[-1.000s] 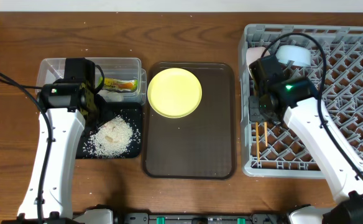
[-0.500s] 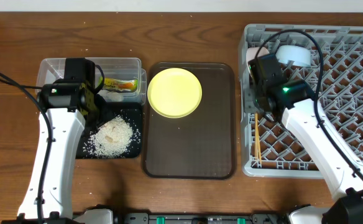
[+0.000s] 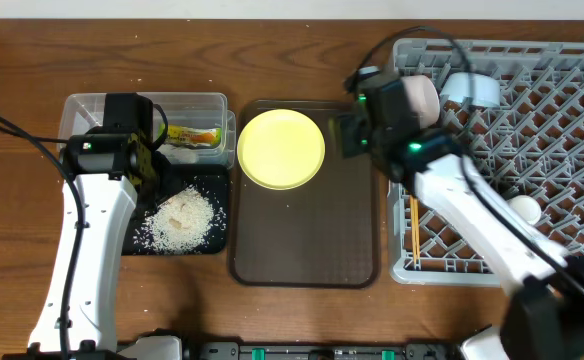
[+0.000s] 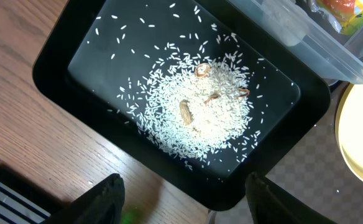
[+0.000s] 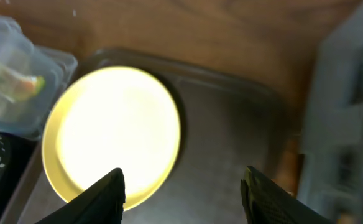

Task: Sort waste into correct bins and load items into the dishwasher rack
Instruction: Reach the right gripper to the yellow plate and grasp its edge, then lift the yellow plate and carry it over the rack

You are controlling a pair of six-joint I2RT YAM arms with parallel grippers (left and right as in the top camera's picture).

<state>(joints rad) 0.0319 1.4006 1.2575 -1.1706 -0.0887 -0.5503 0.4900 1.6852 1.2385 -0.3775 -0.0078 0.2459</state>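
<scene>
My right gripper lowers its open fingers to the left in the overhead view next, astride the plate's rack-side rim (image 3: 321, 159) (image 5: 178, 144).
The round yellow plate (image 3: 281, 148) (image 5: 116, 134) lies at the back of a dark brown serving tray (image 3: 312, 240). My right gripper (image 3: 350, 135) (image 5: 183, 174) hangs open and empty over that tray, just right of the plate. Wooden chopsticks (image 3: 412, 225) lie in the front-left of the grey dishwasher rack (image 3: 552, 130). A light blue bowl (image 3: 472, 90) stands at the rack's back left. The left gripper (image 4: 184, 183) is open and empty above the back part of the black tray (image 4: 63, 68), which holds white rice (image 4: 197, 106) (image 3: 180, 220). The printed wrapper (image 3: 194, 135) sits in the clear tub (image 3: 172, 105).
A few brown bits lie among the rice. A small pale round item (image 3: 525, 208) sits in the rack's middle, and a pinkish-beige one (image 3: 424, 97) beside the blue bowl. The rack's wall (image 5: 349, 93) rises right of my right gripper. Bare wooden table (image 3: 302, 320) runs along the front.
My right arm has swung left from the rack to above the brown tray, and its jaws have opened. The chopsticks stay in the rack. The left arm has not moved.
</scene>
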